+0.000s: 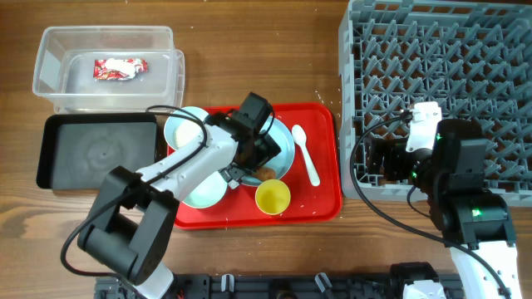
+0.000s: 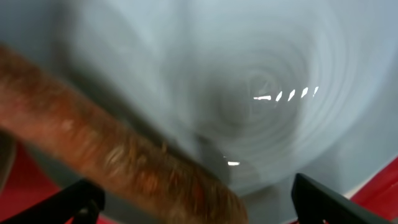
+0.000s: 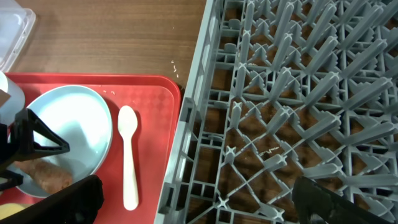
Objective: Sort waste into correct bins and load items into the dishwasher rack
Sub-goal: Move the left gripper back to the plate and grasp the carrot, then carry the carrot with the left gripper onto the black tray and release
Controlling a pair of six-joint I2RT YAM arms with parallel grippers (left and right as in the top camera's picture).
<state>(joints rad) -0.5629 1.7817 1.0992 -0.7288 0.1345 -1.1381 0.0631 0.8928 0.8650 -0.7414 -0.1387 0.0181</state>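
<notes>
The robot's left gripper needs to stay low over the plate next, turn to line up with the carrot [image 1: 266,174] [image 2: 202,198] and close its open fingers around the carrot's middle, because the carrot still lies at a slant to them.
The orange-brown carrot lies on the light-blue plate [image 1: 285,143] on the red tray [image 1: 320,178]. My left gripper [image 1: 253,162] hangs low over the plate. In the left wrist view its open fingers [image 2: 199,208] straddle the carrot [image 2: 112,155] without closing on it. The red-and-white wrapper [image 1: 119,68] lies in the clear tub [image 1: 50,79]. The black tray [image 1: 58,149] stands in front of the tub. My right gripper [image 1: 382,158] is open and empty over the front-left edge of the grey rack [image 1: 440,75]; the right wrist view shows it [image 3: 199,205] there.
On the red tray are a white bowl [image 1: 184,131], a pale-green bowl [image 1: 204,189], a yellow cup [image 1: 272,197] and a white spoon [image 1: 306,154]. A few white grains [image 1: 320,95] lie on the table behind the tray. The right wrist view shows the spoon [image 3: 129,155] beside the rack wall [image 3: 186,143].
</notes>
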